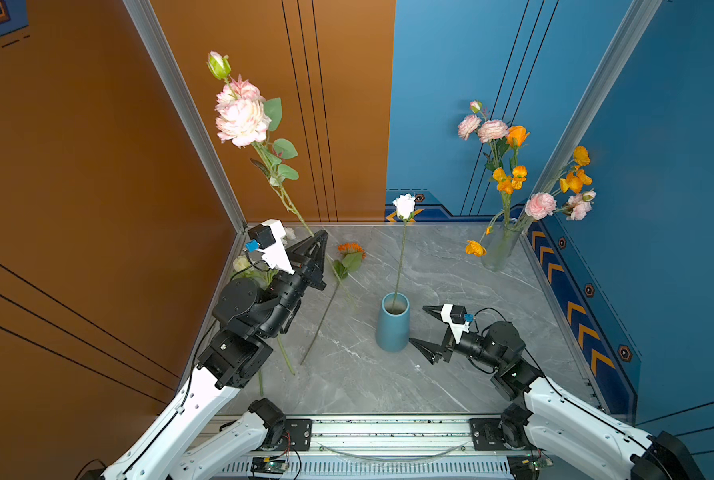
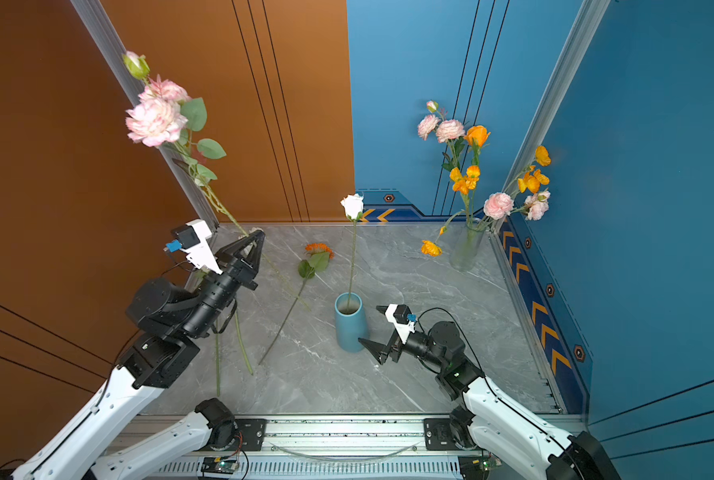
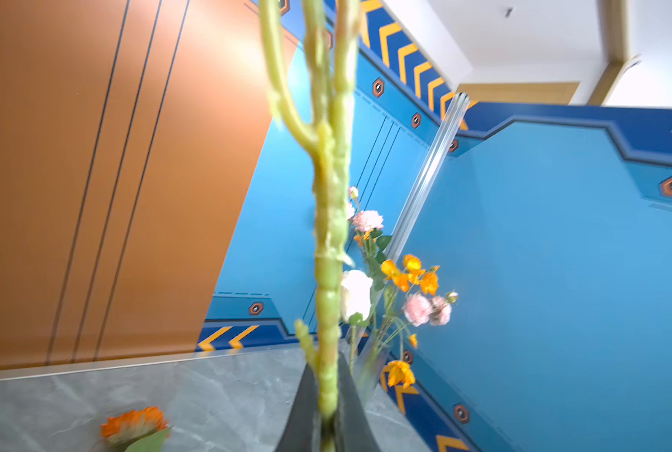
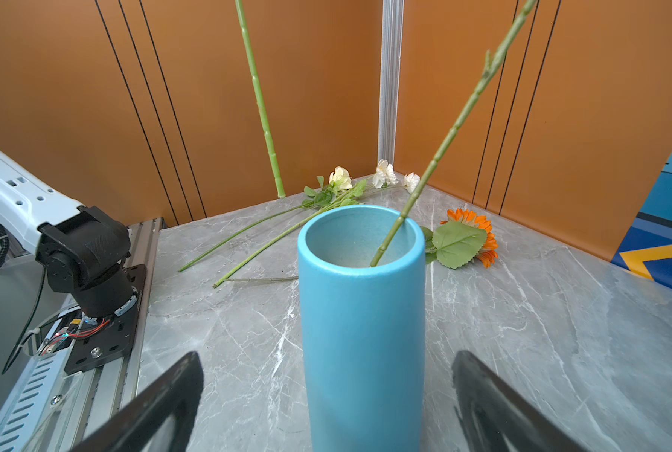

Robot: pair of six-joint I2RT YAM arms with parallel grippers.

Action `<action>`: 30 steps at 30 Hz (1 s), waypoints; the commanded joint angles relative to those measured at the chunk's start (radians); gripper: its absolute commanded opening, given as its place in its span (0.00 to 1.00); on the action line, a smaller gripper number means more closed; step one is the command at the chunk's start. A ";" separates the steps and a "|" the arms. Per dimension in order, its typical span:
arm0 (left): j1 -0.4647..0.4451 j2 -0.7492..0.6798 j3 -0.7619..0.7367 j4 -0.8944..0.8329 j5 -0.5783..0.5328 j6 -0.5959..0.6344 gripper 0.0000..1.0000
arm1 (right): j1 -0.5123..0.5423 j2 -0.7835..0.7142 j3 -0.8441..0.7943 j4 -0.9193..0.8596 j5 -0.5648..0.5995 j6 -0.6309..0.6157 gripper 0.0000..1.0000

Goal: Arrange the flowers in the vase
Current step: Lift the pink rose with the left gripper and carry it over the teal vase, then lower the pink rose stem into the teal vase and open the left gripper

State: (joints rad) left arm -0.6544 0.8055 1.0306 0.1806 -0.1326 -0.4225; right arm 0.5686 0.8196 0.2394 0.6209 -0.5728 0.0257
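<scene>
My left gripper moves over the blue vase's opening [image 1: 395, 303] next, lowers the pink flower's stem inside and releases, since the vase's opening has room beside the white rose's stem.
A blue vase [image 1: 392, 328] [image 2: 350, 328] stands mid-table with a white rose [image 1: 404, 205] [image 2: 352, 205] upright in it. My right gripper [image 1: 418, 324] [image 4: 326, 360] is open, its fingers pointing at the vase [image 4: 361, 313] from the right and apart from it. My left gripper [image 1: 321, 237] [image 2: 259, 237] is raised at the back left, shut on the stem [image 3: 328, 293] of a tall pink flower [image 1: 243, 118] [image 2: 155, 120]. An orange sunflower [image 1: 351, 249] [image 4: 471, 235] lies on the table. Cream flowers [image 4: 342, 178] lie in the back left corner.
A glass vase [image 1: 500, 245] with pink and orange blooms [image 1: 509, 174] stands in the back right corner. Orange and blue walls close in three sides. A metal rail [image 1: 388, 432] carrying both arm bases runs along the front edge.
</scene>
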 commanded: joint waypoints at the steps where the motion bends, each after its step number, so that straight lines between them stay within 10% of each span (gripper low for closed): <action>1: -0.077 0.027 0.006 0.201 -0.069 -0.043 0.00 | -0.006 -0.001 0.001 0.025 -0.005 0.017 1.00; 15: -0.329 0.217 0.031 0.323 -0.216 0.260 0.00 | -0.010 -0.018 -0.003 0.024 -0.002 0.022 1.00; 30: -0.339 0.334 -0.186 0.611 -0.287 0.168 0.00 | -0.012 -0.020 -0.001 0.023 -0.002 0.022 1.00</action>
State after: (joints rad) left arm -0.9787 1.1259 0.8562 0.7002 -0.3889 -0.2184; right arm 0.5617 0.8040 0.2394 0.6209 -0.5728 0.0299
